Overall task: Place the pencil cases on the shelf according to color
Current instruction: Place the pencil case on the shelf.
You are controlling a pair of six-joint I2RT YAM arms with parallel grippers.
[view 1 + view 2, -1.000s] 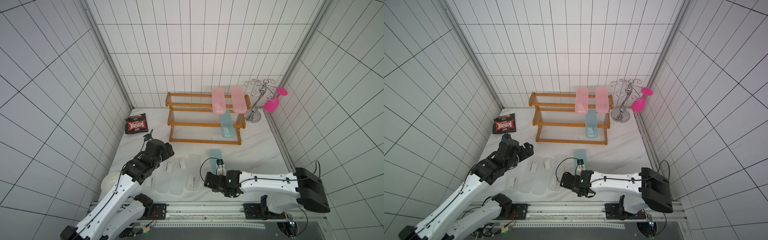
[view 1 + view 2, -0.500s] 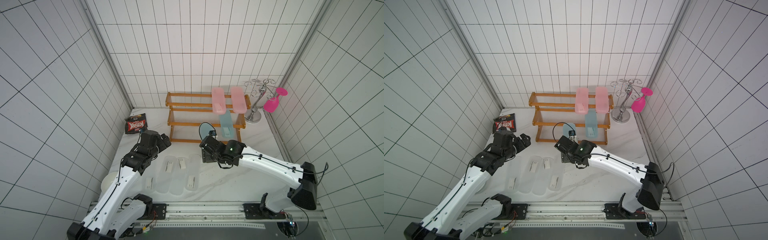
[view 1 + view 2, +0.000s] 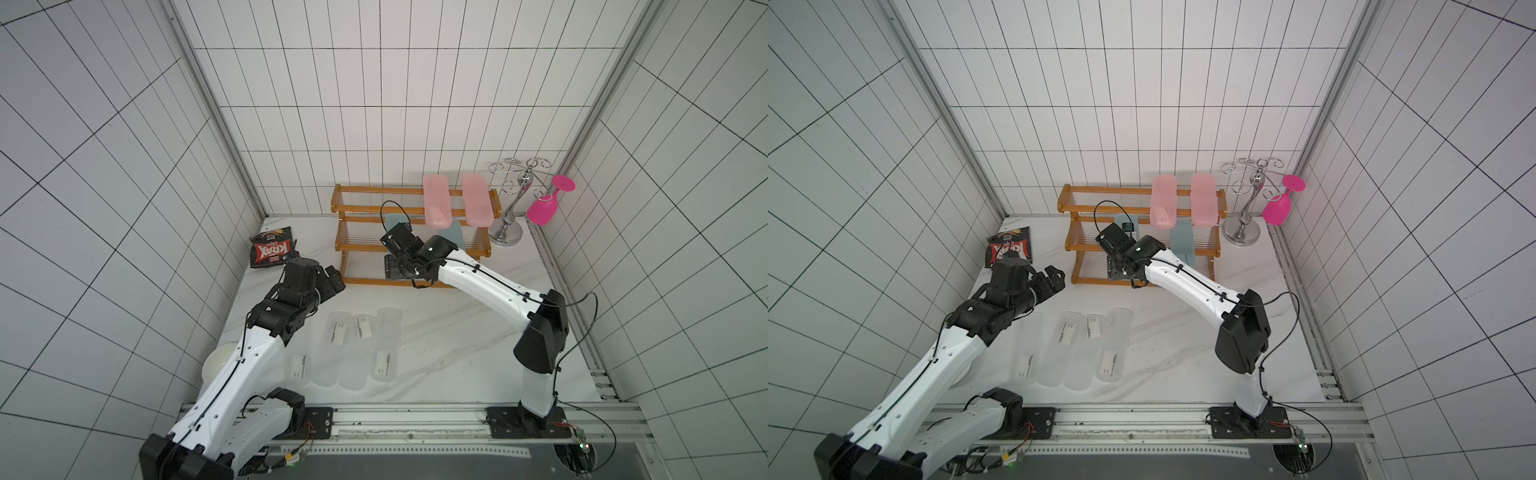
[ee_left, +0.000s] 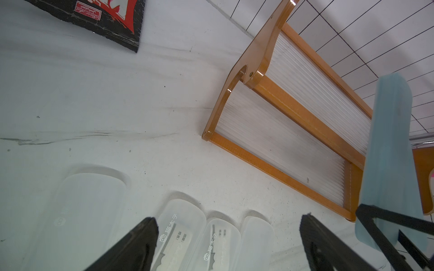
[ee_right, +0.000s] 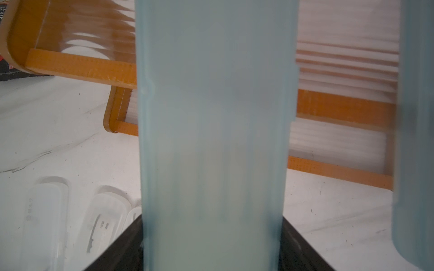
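Observation:
My right gripper should move outward and down and release the second teal case on the middle level's open part (image 3: 373,234), because the first teal case lies there.
The shelf (image 3: 411,281) stands at the back of the table. Two pink pencil cases (image 3: 436,205) (image 3: 478,203) lie on its top tier and a teal one (image 3: 459,232) on the middle tier. My right gripper (image 3: 397,243) is shut on a second teal case (image 5: 211,140), holding it over the middle tier, left of the first (image 5: 415,117). Several clear cases (image 3: 361,353) lie side by side on the table near the front. My left gripper (image 4: 227,221) hangs open and empty above their far ends (image 4: 178,234).
A black and red snack bag (image 3: 272,251) lies left of the shelf. A chrome stand (image 3: 515,208) with a magenta goblet (image 3: 544,210) stands to the shelf's right. A white bowl (image 3: 218,361) sits partly under my left arm.
My right arm has carried the teal case from the front of the table up to the shelf's middle tier. My left gripper has drifted back and left, still open.

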